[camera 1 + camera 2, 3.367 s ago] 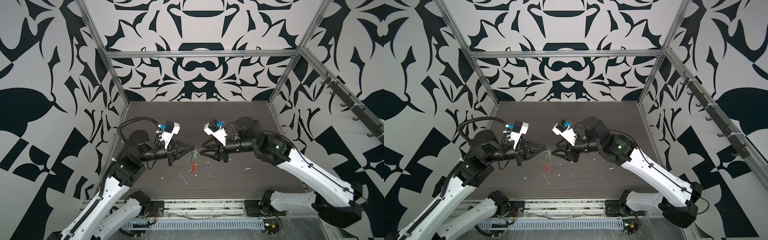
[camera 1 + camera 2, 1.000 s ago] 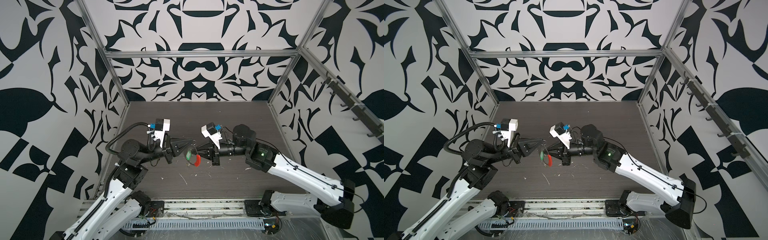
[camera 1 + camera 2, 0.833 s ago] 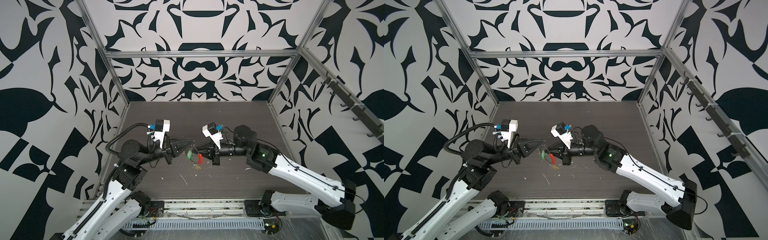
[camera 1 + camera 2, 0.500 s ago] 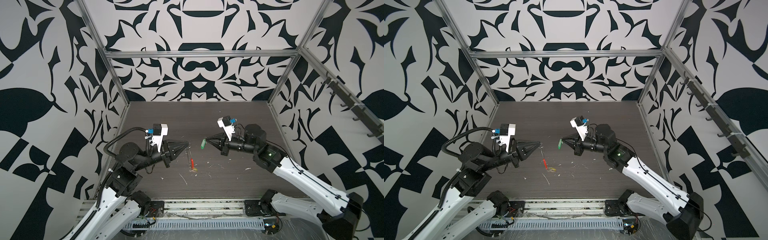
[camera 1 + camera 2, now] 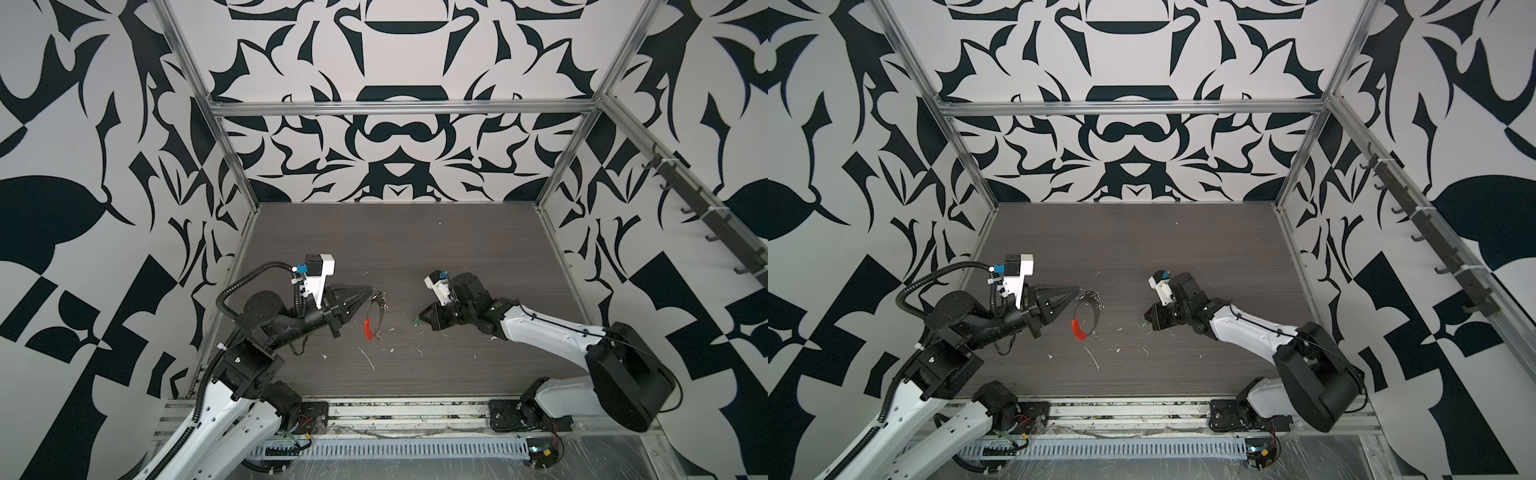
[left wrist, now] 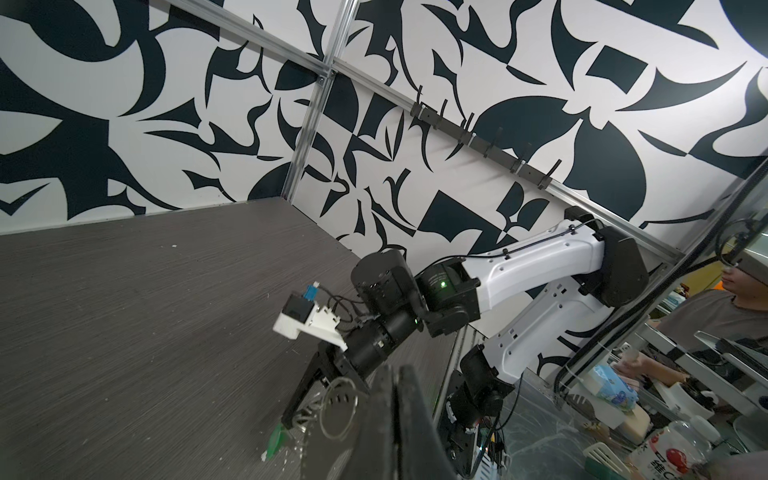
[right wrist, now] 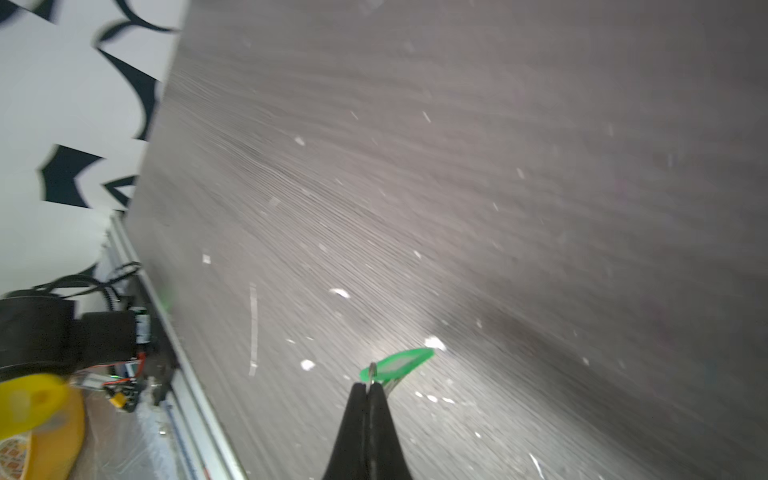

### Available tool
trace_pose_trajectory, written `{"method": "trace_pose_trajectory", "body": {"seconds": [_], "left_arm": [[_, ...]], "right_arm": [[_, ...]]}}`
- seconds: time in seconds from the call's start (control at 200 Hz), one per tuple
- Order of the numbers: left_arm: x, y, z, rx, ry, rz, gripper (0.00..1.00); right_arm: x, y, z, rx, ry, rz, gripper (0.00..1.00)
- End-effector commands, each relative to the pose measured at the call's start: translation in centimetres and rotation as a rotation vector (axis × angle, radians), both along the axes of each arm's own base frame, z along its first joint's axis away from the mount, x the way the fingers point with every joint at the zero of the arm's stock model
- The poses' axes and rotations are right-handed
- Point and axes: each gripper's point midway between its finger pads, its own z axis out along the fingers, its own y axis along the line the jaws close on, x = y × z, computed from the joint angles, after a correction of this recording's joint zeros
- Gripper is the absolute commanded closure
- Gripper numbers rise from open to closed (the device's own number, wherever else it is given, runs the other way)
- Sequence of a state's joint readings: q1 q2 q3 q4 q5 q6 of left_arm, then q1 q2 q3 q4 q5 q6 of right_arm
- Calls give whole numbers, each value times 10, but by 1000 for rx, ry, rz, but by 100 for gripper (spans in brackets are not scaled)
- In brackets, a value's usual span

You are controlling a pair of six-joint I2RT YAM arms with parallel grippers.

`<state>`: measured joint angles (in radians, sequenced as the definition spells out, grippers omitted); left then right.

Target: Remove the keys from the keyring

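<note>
The green key's split ring is already off the keyring. My right gripper should next go down the last bit toward the dark tabletop under the green key (image 5: 417,320) (image 7: 399,363) and let go of the split ring.
In both top views my left gripper (image 5: 371,289) (image 5: 1079,289) is shut on the keyring (image 5: 367,328) (image 5: 1077,328), a dark wire loop with a red sleeve that hangs from its tips above the table. Small silver rings (image 5: 380,297) dangle at the top of the loop, and one (image 6: 321,415) shows beside the shut jaws in the left wrist view. To the right, my right gripper (image 5: 420,319) (image 7: 369,386) is down at the table, shut on the split ring of the green key (image 7: 399,363) (image 5: 417,320) (image 6: 275,442). The green key is off the keyring.
White scraps and a thin white strip (image 5: 368,358) litter the dark table (image 5: 415,249) near its front. Patterned walls close in three sides; a metal rail (image 5: 395,409) runs along the front. Something yellow lies beyond the table edge.
The grippers were close together at the keyring. My right gripper has pulled the green key off to the right and lowered it to the table. My left gripper drew back left with the keyring.
</note>
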<state>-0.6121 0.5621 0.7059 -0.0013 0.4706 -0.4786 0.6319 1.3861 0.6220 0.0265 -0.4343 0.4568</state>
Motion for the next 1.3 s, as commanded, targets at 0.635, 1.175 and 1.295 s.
{"method": "trace_pose_trajectory", "body": {"seconds": [0.635,1.175,1.295], "left_arm": [[7,-3,-6,-11,32,13,100],[19,-3,2,-27,45,53,100],[19,-3,6,-36,36,51,100]], "right_arm": [[33,-4,76,0,-241,-116,56],[-79,78,282,351,-754,306,44],[-78,89,269,287,-758,308,44]]}}
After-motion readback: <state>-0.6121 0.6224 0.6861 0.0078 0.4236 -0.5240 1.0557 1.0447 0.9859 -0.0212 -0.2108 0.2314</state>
